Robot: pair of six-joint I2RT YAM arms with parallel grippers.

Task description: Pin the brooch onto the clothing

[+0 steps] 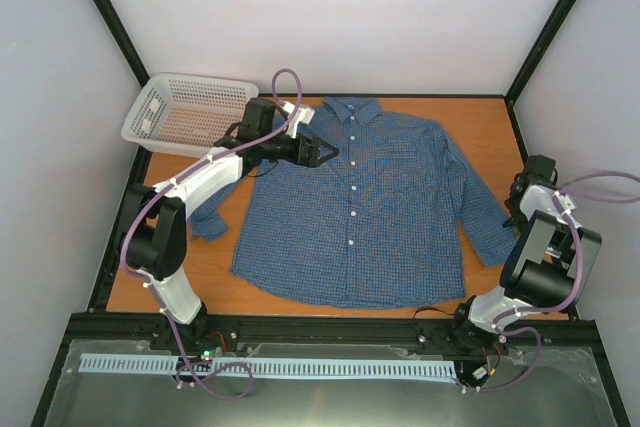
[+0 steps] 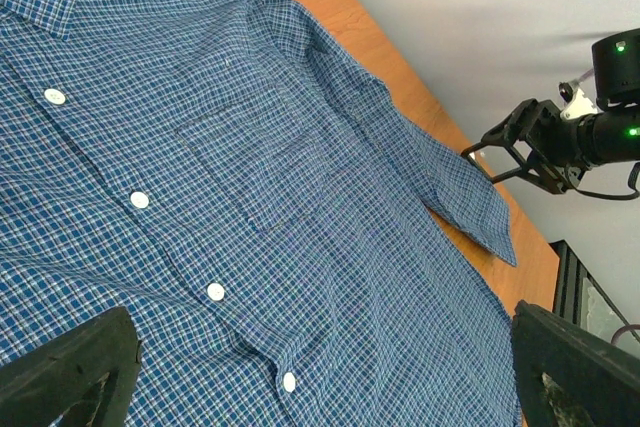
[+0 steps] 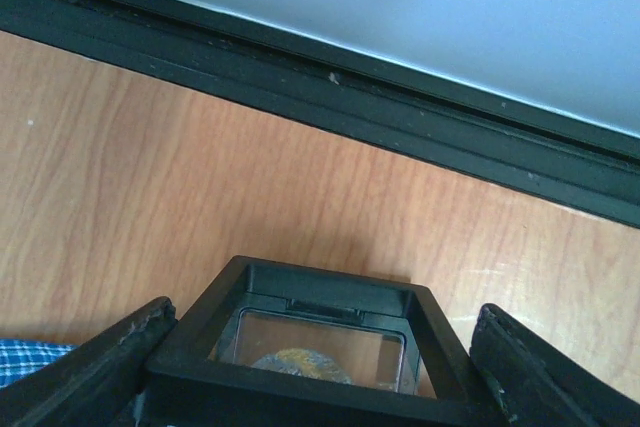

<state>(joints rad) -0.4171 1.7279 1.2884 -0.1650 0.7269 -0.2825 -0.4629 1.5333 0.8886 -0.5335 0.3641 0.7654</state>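
Observation:
My right gripper should move outward and let go of the black box on the bare wood (image 1: 491, 161) next to the shirt sleeve, because that open spot is outward of my gripper.
The clothing (image 1: 390, 207), a blue checked shirt with white buttons, lies flat on the wooden table (image 1: 490, 117). My left gripper (image 1: 330, 152) hovers open above its upper chest near the collar; in the left wrist view the shirt (image 2: 250, 197) fills the space between the wide-apart fingers (image 2: 70, 372). At the table's right edge my right gripper (image 1: 527, 187) holds a small black box (image 3: 320, 347). The brooch (image 3: 300, 360) shows golden through the box's clear window. Both fingers touch the box.
A white perforated basket (image 1: 190, 112) stands at the back left corner. A black frame rail (image 3: 400, 117) and a pale wall run just beyond the box. A shirt cuff (image 3: 25, 359) lies left of the right gripper. The right arm (image 2: 560, 137) appears in the left wrist view.

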